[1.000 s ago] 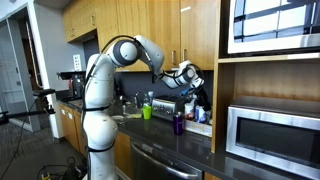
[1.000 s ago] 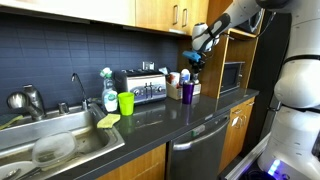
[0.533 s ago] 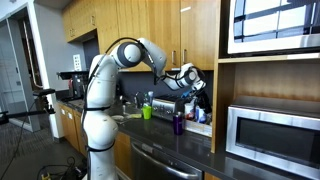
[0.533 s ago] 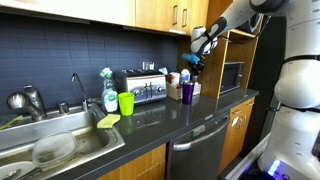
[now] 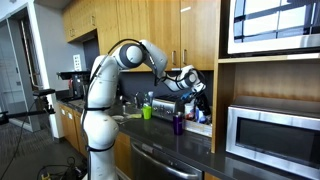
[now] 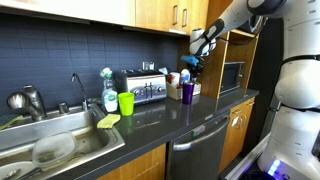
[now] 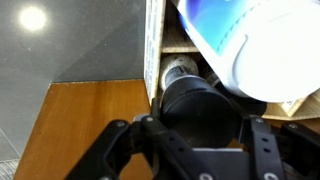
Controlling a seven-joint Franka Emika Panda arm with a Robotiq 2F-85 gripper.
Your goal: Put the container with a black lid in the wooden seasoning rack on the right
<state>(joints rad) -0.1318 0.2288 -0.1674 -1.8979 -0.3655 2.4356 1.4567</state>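
The space beside the white and blue bottle is below the robot's gripper, so the gripper will next go down between that bottle and the side of the rack to let go of the container.
My gripper (image 5: pixel 192 88) is shut on the container with a black lid (image 7: pixel 200 105) and holds it in the air above the right end of the counter, also seen in an exterior view (image 6: pixel 193 60). In the wrist view the round black lid fills the space between my two fingers (image 7: pixel 120 140). The pale wooden seasoning rack (image 7: pixel 153 50) lies just beyond it, with a big white and blue bottle (image 7: pixel 250 40) and a small jar inside. The rack (image 6: pixel 177 90) stands beside the toaster; in an exterior view (image 5: pixel 201 124) it is partly hidden.
A silver toaster (image 6: pixel 140 88) and a green cup (image 6: pixel 126 103) stand left of the rack. A purple cup (image 6: pixel 187 92) stands in front of it. A microwave (image 5: pixel 270 135) sits in a wooden alcove close to the rack. A sink (image 6: pixel 50 150) is further along the counter.
The arm's elbow has shifted slightly; the gripper with the container has stayed almost in the same place above the rack.
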